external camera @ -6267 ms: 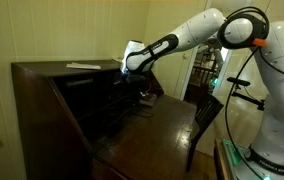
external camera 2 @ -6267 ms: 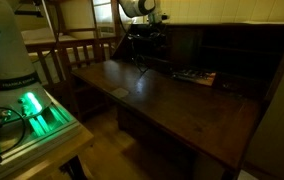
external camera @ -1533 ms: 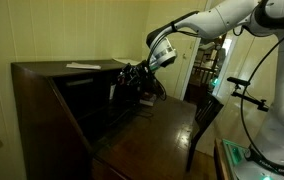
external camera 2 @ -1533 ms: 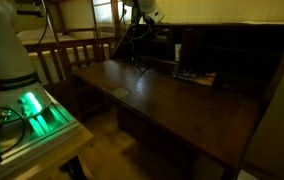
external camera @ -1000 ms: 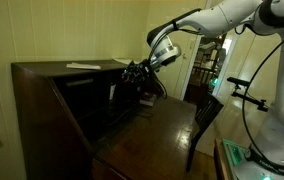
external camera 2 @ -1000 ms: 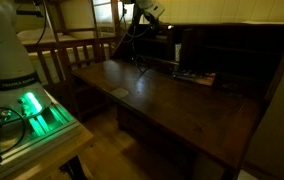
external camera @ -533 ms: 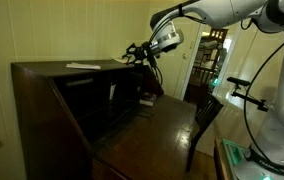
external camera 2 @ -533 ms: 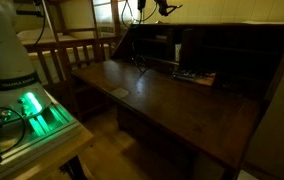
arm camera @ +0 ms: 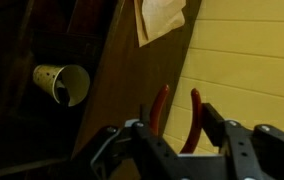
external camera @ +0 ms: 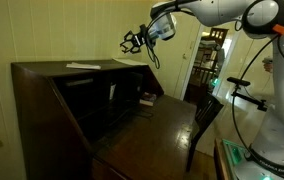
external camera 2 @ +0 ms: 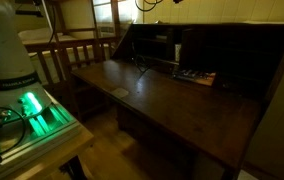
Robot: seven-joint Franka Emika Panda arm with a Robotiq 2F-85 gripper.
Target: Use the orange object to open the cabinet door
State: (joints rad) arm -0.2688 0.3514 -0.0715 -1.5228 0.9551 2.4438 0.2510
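My gripper goes down toward the bare top board [external camera: 115,67] [arm camera: 132,68] beside the paper, which lies below it, next and releases the orange object where the wood is clear.
My gripper [external camera: 132,42] hangs in the air above the top of the dark wooden desk [external camera: 52,95], near its far end. In the wrist view the gripper [arm camera: 174,135] is shut on the orange-handled pliers [arm camera: 190,122], whose two handles stick out between the fingers. Below them I see the desk's top board [arm camera: 132,80] and the yellow wall. In an exterior view the gripper is almost out of the picture at the top edge [external camera 2: 150,3]. The desk's inner compartments [external camera 2: 167,45] are dark, and I cannot make out a cabinet door clearly.
A sheet of paper [external camera: 82,66] lies on the desk top, also seen from the wrist [arm camera: 160,18]. A paper cup [arm camera: 62,83] stands upright. Small items [external camera 2: 195,76] sit at the back of the writing surface [external camera 2: 172,105]. A chair [external camera: 204,120] stands by the desk.
My gripper has risen out of the desk's interior with the pliers, up above the desk top, and has nearly left one exterior view.
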